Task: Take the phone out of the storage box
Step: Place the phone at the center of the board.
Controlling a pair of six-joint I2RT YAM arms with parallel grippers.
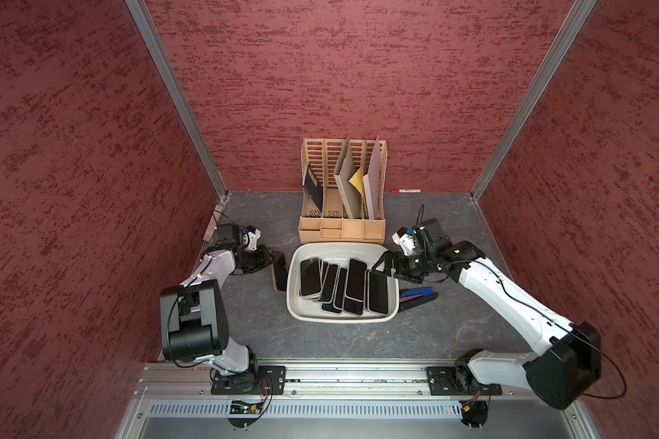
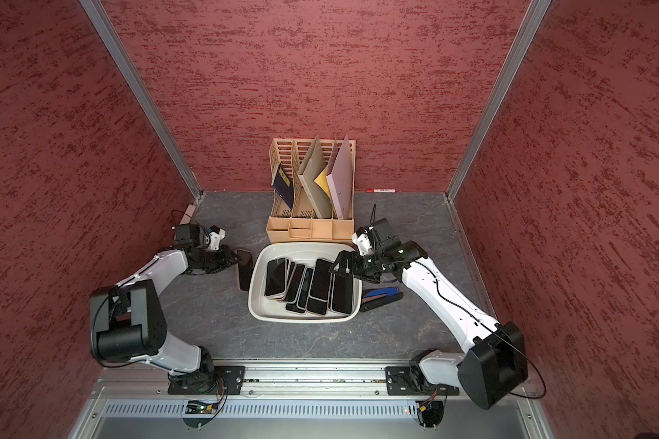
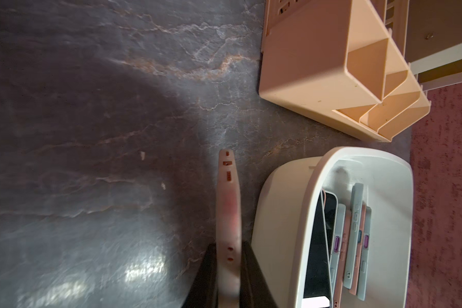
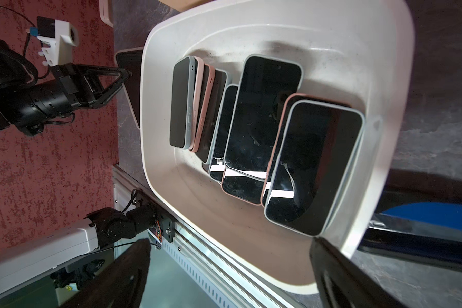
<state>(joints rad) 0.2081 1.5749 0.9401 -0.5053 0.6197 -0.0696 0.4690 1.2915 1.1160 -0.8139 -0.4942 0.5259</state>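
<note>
I will next lower the pink-cased phone with my left gripper down and outward onto the bare tabletop beside the storage box and release it there, outside the box.
The storage box is a shallow off-white tub in the middle of the table, seen in both top views, with its rim near me. Several dark-screened phones lie overlapping inside it. My left gripper is shut on a pink-cased phone, held on edge just outside the box's left wall. The left wrist view shows that phone edge-on between the jaws of the left gripper. My right gripper hangs open over the box's right rim, holding nothing.
A beige slotted file rack with folders stands right behind the box. A blue-and-black stapler lies on the table by the box's right side, under my right arm. A red marker rests against the back wall.
</note>
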